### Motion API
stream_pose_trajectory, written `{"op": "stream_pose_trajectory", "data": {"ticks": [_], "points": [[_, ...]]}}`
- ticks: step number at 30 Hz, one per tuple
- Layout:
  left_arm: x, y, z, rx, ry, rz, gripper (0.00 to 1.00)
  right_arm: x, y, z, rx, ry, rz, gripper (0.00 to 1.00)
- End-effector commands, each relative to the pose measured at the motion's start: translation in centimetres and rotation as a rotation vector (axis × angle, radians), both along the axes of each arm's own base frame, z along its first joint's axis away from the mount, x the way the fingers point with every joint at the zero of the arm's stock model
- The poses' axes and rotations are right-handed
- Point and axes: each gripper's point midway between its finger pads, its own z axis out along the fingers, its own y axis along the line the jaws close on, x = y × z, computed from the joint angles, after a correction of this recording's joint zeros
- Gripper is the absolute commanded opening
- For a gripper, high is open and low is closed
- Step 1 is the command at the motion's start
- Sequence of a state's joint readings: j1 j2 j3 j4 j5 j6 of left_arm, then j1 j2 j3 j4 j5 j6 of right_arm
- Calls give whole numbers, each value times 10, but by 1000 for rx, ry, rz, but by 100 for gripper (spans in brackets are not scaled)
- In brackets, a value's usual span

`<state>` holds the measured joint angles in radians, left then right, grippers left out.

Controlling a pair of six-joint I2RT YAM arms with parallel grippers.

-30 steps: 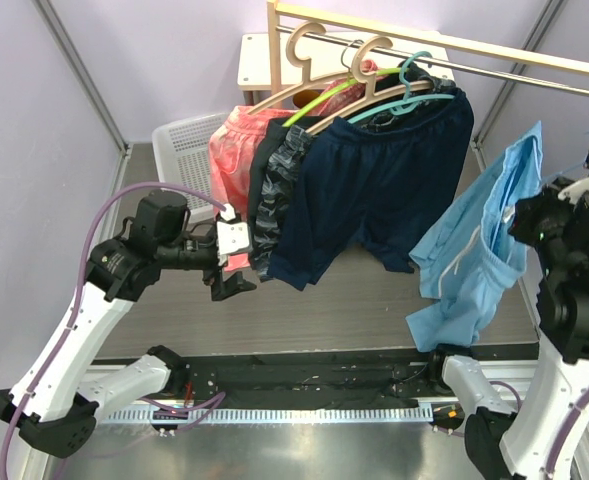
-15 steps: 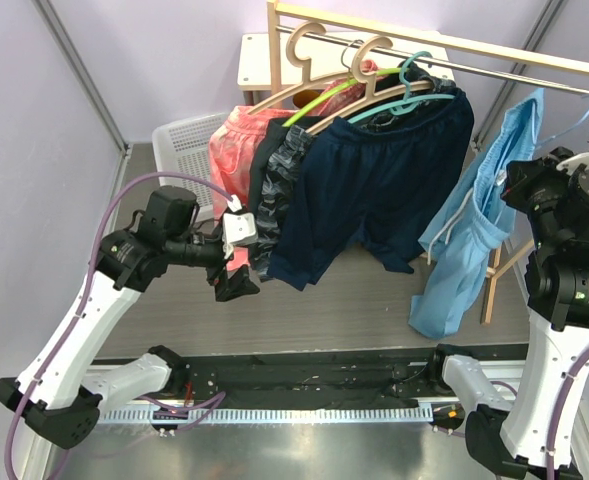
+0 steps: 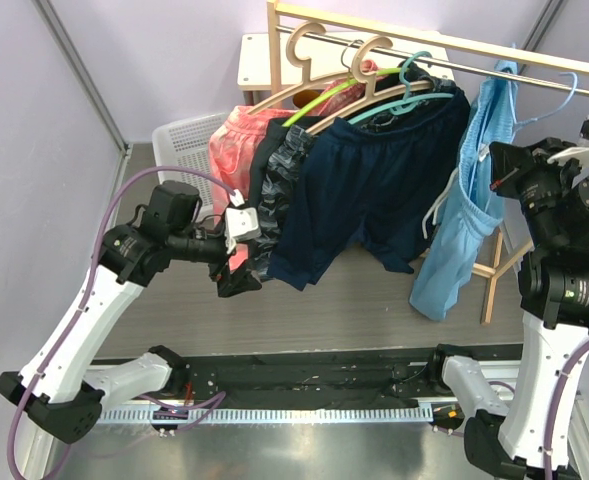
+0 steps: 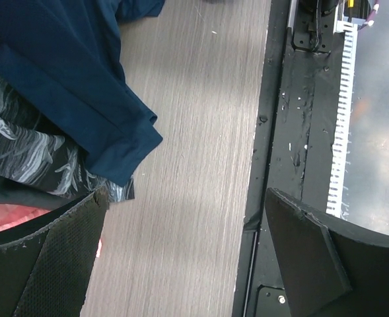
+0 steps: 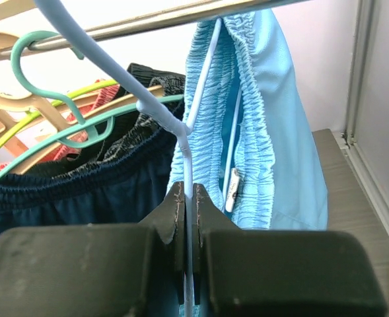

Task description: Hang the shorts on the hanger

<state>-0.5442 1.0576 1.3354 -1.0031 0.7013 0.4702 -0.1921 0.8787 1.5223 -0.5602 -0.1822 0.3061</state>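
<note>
The robot's right gripper will next move outward and left in the top view and then release, since the rack's bare bar beside the teal hanger lies outward and leaves room for the pale-blue hanger's hook.
The light-blue shorts (image 3: 469, 200) hang draped over the pale-blue wire hanger (image 3: 562, 92), right up by the metal rail at the rack's right end. In the right wrist view the elastic waist and white tag of the shorts (image 5: 267, 119) sit just beyond the hanger (image 5: 118, 74). My right gripper (image 5: 187, 198) is shut on the hanger's thin wire, and it shows from above as well (image 3: 502, 178). I cannot tell whether the hook rests on the rail. My left gripper (image 4: 181, 244) stands open and holds nothing, low beside the hanging clothes (image 3: 236, 258).
The rail (image 3: 424, 45) carries navy shorts (image 3: 374, 190), dark patterned shorts (image 3: 279, 190) and coral shorts (image 3: 236, 150) on wooden, teal and green hangers. A white basket (image 3: 184, 150) stands behind them at the left. A wooden rack leg (image 3: 494, 280) stands right of the light-blue shorts.
My right arm has lifted the hanger and shorts up and leftward to the rail. The left arm has crept slightly right, its gripper still open.
</note>
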Motion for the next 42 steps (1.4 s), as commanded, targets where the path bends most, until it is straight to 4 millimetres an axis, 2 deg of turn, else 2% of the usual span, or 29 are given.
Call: {"op": "stream_pose_trajectory", "data": {"ticks": [1, 3, 8, 12, 14, 18, 21, 30, 35, 37, 40, 42], "points": [[-4, -3, 13, -49, -43, -18, 100, 11, 1, 51, 0, -160, 15, 1], [-4, -4, 13, -53, -55, -24, 100, 17, -4, 48, 15, -134, -5, 1], [-3, -2, 4, -41, -85, -44, 100, 36, -11, 22, 16, -64, -21, 1], [-2, -1, -5, -25, -101, -62, 100, 40, -17, 7, -15, -32, -49, 1], [-2, -1, -8, -23, -104, -64, 100, 36, -16, 4, -40, -47, -43, 1], [-1, -2, -9, -26, -112, -66, 100, 28, -8, 5, -80, -92, -7, 1], [0, -3, -10, -25, -110, -68, 100, 24, -11, 10, -113, -122, -28, 1], [-1, 0, -8, -22, -122, -63, 100, 48, -24, 0, -107, -62, -72, 1], [-2, 1, -12, -14, -131, -66, 100, 51, -25, 17, -114, -101, -72, 1], [-1, 2, -13, -11, -130, -64, 100, 55, -24, 17, -108, -91, -68, 1], [0, 1, -15, -5, -133, -65, 100, 61, -22, 8, -107, -56, -58, 1], [2, 1, -15, -5, -132, -61, 100, 66, -14, 0, -111, -30, -38, 1]]}}
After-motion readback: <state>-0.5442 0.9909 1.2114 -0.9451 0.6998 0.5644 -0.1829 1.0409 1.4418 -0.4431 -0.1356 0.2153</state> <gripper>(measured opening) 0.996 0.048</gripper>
